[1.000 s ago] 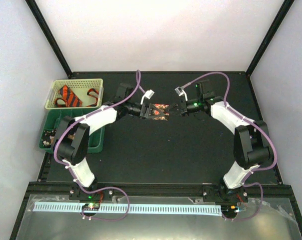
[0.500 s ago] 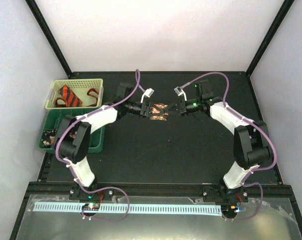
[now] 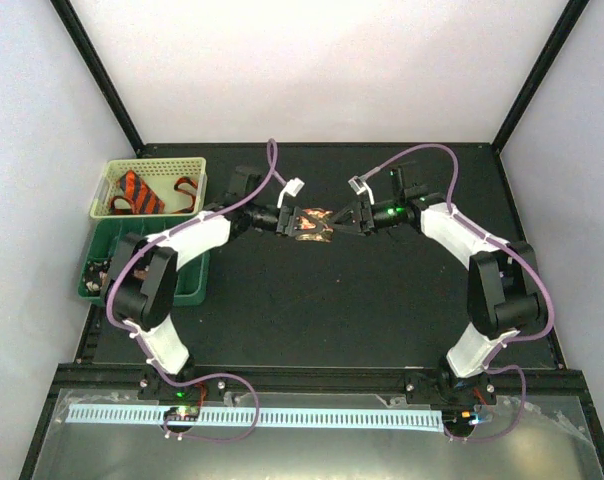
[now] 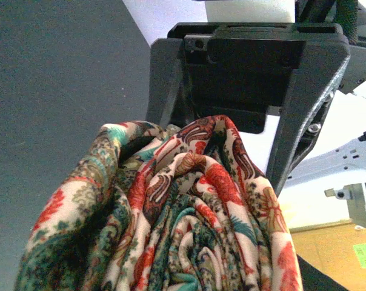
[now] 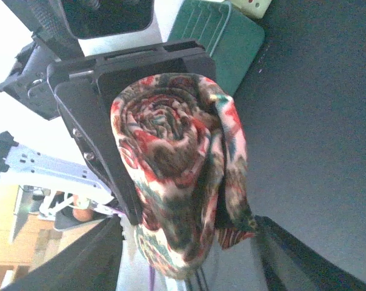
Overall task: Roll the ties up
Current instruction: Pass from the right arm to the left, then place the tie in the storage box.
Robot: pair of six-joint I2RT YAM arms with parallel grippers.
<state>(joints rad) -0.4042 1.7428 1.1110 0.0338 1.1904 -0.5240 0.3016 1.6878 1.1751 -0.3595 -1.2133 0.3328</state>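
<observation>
I will next swing my left gripper to the left in the top view, turn it down into the near corner of the green tray and let go, since the tie is coiled.
A speckled red, green and cream tie (image 3: 315,222), wound into a coil, hangs above the middle of the black table. My left gripper (image 3: 300,220) is shut on it from the left; the coil (image 4: 189,224) fills the lower part of the left wrist view and hides most of my own fingers. My right gripper (image 3: 354,219) faces it from the right, open, its fingers apart on either side of the coil's end (image 5: 171,157). One loose tail hangs below the coil. An orange tie with black stripes (image 3: 142,190) lies in the cream basket (image 3: 152,165) at the left.
A green tray (image 3: 187,280) sits in front of the basket on the table's left edge, with small dark items at its near end. White cable connectors stick up by both wrists. Black frame posts rise at the back corners.
My left gripper has closed on the coil. My right gripper, shut on the coil a second ago, has opened and let go. The coil has hardly moved.
</observation>
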